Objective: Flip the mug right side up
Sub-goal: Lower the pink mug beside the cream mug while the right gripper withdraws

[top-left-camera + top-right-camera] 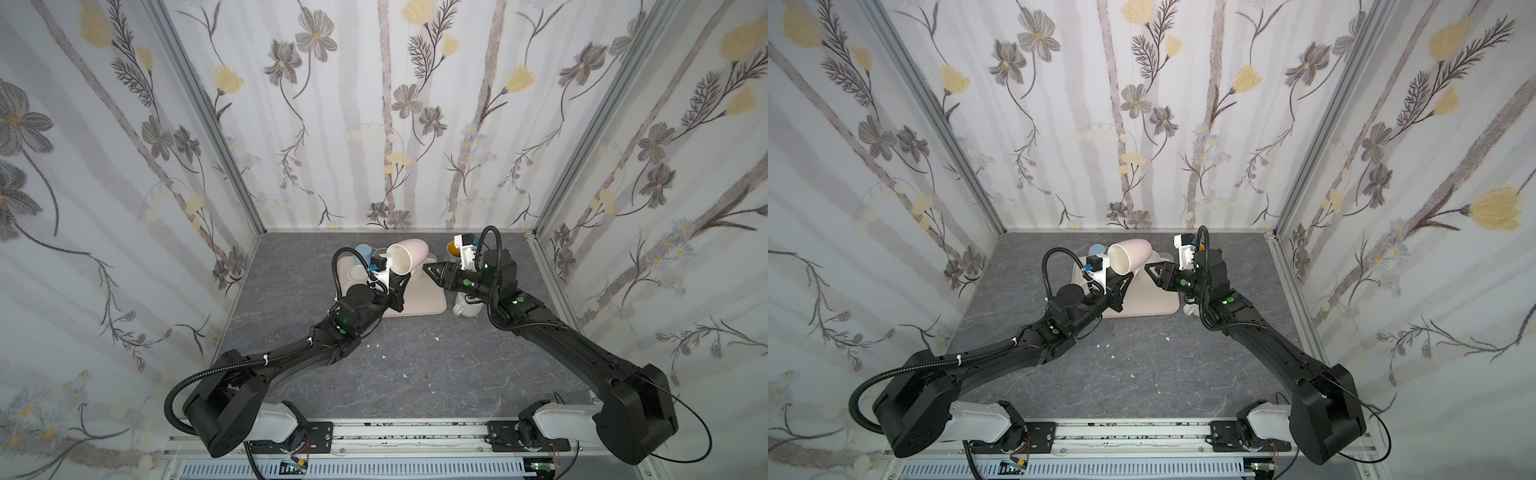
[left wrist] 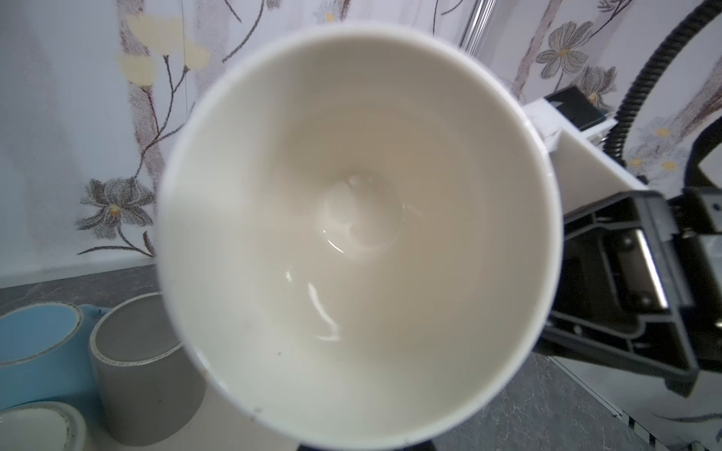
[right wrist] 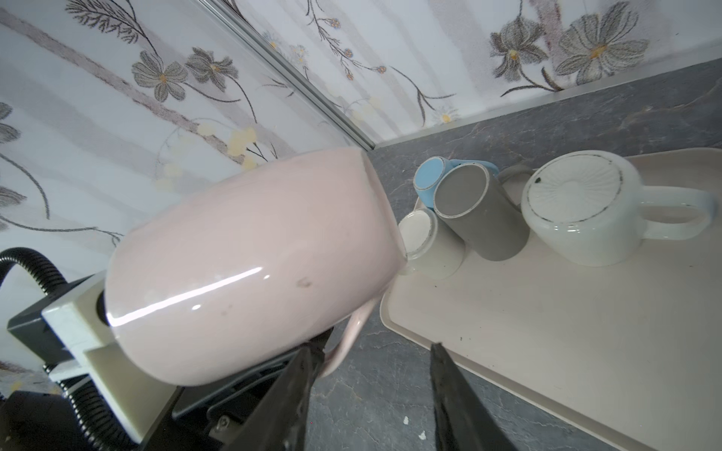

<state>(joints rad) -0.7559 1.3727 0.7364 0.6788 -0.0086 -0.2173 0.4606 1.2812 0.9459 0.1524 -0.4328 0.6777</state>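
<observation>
The tabletop below, near the white mug, is bare. My left gripper will next swing past the tray to it, tilt the sideways pink mug so its opening faces up, then lower it and let go.
The pink mug [image 1: 409, 253] [image 1: 1129, 257] hangs tilted on its side above the tray's far edge. Its cream inside [image 2: 359, 234] fills the left wrist view, mouth toward that camera. My left gripper [image 1: 405, 279] [image 1: 1123, 282] is below it, shut on the mug's handle [image 3: 351, 336]; the mug body hides its fingers in the left wrist view. My right gripper [image 1: 428, 269] [image 1: 1148, 270] [image 3: 375, 347] stands open just right of the mug's base, with nothing between its fingers. The mug's pink side [image 3: 250, 265] shows close in the right wrist view.
A beige tray [image 1: 424, 299] [image 3: 547, 332] carries upside-down mugs: blue [image 3: 429, 179], grey [image 3: 476, 211], small white [image 3: 422, 242] and a wide white one [image 3: 578, 207]. Another white mug [image 1: 465, 307] sits under my right arm, and a yellow one [image 1: 453, 249] behind it.
</observation>
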